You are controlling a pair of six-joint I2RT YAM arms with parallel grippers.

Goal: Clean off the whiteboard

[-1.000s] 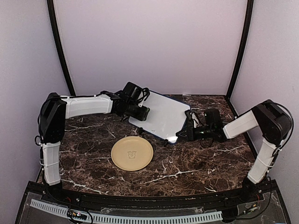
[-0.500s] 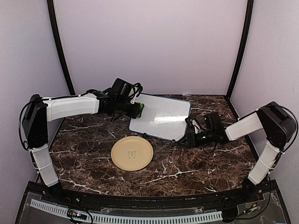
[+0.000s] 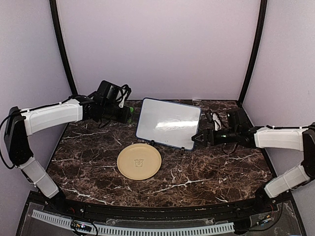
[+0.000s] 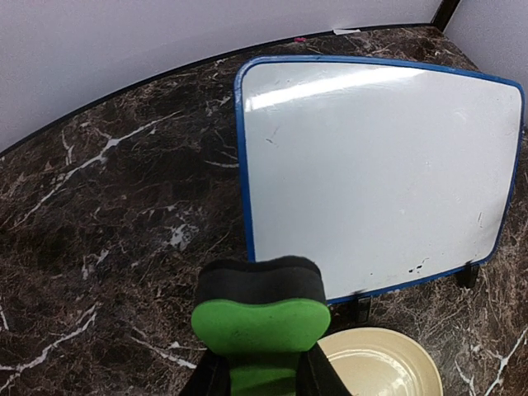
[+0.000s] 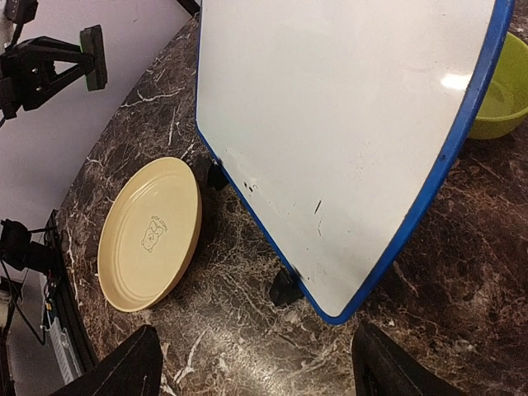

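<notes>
The board is white but for small specks, so my left gripper will next move the eraser down and back onto empty table (image 3: pixel 100 154) beside the plate.
The whiteboard (image 3: pixel 168 123) stands tilted back on its black feet at the middle back of the table. Its face (image 4: pixel 379 157) is white with a few small black specks near the lower edge (image 5: pixel 318 206). My left gripper (image 3: pixel 128 114) is off the board's left edge, shut on the green bone-shaped eraser (image 4: pixel 260 322), which has a black felt side. My right gripper (image 3: pixel 196 139) sits low by the board's lower right corner, open, with nothing between its fingers (image 5: pixel 115 371) and not touching the frame.
A round tan plate (image 3: pixel 139 161) lies in front of the board, close to its feet (image 5: pixel 285 289). A green bowl (image 5: pixel 505 91) sits behind the board's right side. Walls and black posts close in the back and sides.
My left arm drew back to the left, taking the eraser off the board. The right gripper opened, let go of the board's corner and backed away to the right. The board now stands more squarely to the front.
</notes>
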